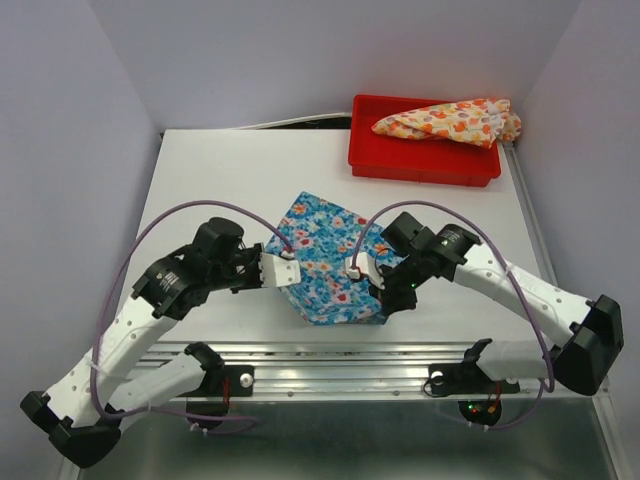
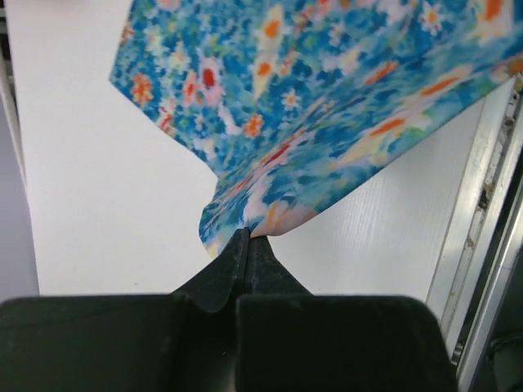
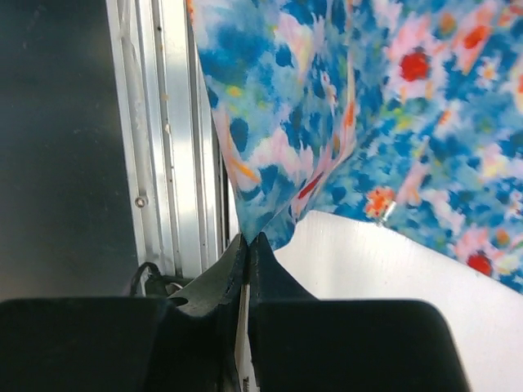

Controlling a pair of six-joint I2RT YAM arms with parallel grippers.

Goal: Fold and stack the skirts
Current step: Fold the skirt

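Observation:
The near edge of the skirt is lifted, and its far part lies flat. My right gripper will move outward and down onto the skirt's far edge next and open there.
The blue floral skirt is held up between both grippers over the middle of the white table, near the front edge. My left gripper is shut on its left edge; in the left wrist view the black fingertips pinch a lifted corner of the blue skirt. My right gripper is shut on the cloth further right; in the right wrist view its tips clamp a hanging fold of the blue skirt. The cream-yellow skirt with orange flowers lies crumpled in the red tray.
The red tray stands at the table's back right corner. A metal rail runs along the front edge, also seen beside the right gripper's rail. Grey walls close in both sides, and purple cables loop above the arms.

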